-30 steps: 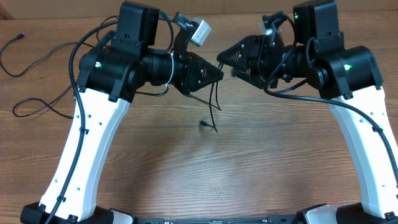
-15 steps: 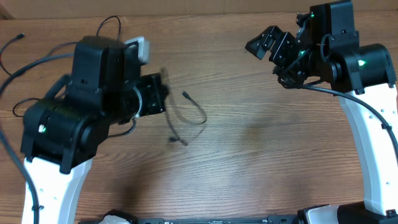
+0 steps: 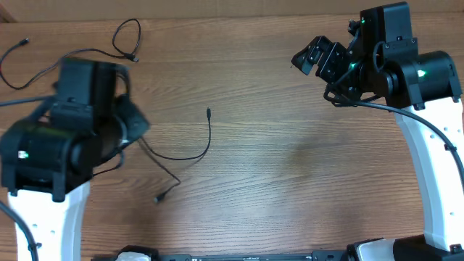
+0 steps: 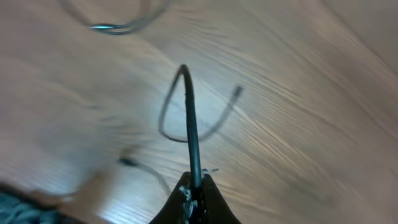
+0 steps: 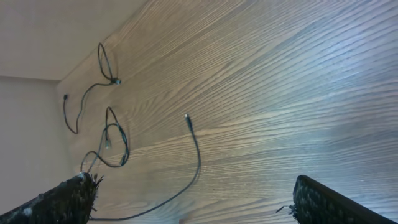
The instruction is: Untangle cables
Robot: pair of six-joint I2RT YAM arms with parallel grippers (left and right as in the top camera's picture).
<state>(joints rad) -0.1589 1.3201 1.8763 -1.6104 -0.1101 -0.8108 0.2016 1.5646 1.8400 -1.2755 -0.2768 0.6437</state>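
Note:
My left gripper pulls the thin black cable [image 3: 207, 138] left in the overhead view next, toward the table's edge, since it still trails to the middle of the table.
My left gripper [image 4: 194, 190] is shut on a thin black cable [image 4: 188, 106], which rises from the jaws, bends over and ends in a small plug. From overhead this cable [image 3: 207, 138] trails right from under the left arm, with one plug end in the middle of the table and the other end nearer the front. A second cable [image 3: 119, 40] lies looped at the back left. A third cable [image 3: 11, 58] lies at the far left edge. My right gripper [image 3: 315, 58] hangs open at the back right, well clear of every cable, with nothing between its fingers [image 5: 326, 202].
The left arm's bulky body [image 3: 69, 134] covers the left part of the wooden table [image 3: 290, 181]. Thicker black wires run along both arms. The right arm [image 3: 428, 145] stands at the right edge.
The two grippers were together at the middle a second ago. The right one opened and drew back to the right. The left arm swung left and toward the front, dragging the cable out longer.

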